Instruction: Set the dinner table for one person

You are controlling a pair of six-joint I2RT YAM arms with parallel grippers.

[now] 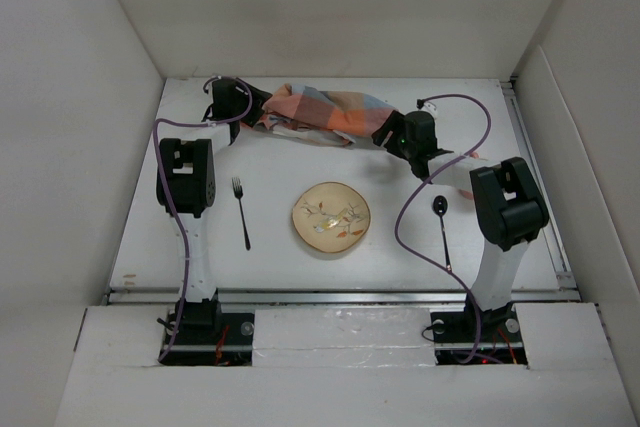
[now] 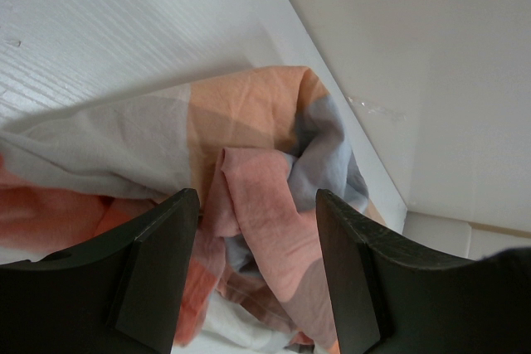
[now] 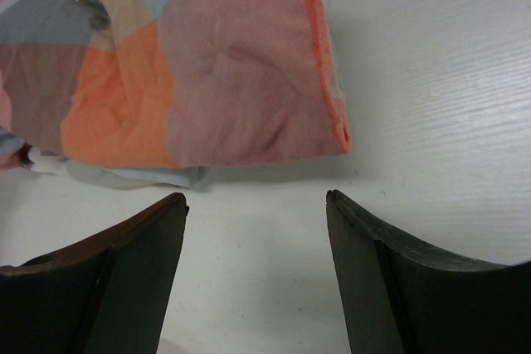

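Observation:
My right gripper eases outward next until its open fingers straddle the cloth's red-hemmed corner (image 3: 337, 137). That corner lies just outward of the fingers, past bare table.
The white dinner table (image 1: 300, 162) holds a cream plate (image 1: 331, 219) with a leaf pattern in the middle, a black fork (image 1: 241, 212) to its left and a black spoon (image 1: 441, 222) to its right. A crumpled orange, grey and pink checked cloth (image 1: 320, 112) lies at the back. My left gripper (image 2: 257, 205) is open, its jaws on either side of a bunched fold at the cloth's left end (image 2: 265, 196). My right gripper (image 3: 255, 205) is open and empty over bare table, just short of the cloth's right edge (image 3: 241, 80).
White walls (image 1: 120, 37) enclose the table on the left, back and right. A metal rail (image 1: 340, 296) runs along the near edge. Purple cables (image 1: 400, 222) loop from both arms over the table.

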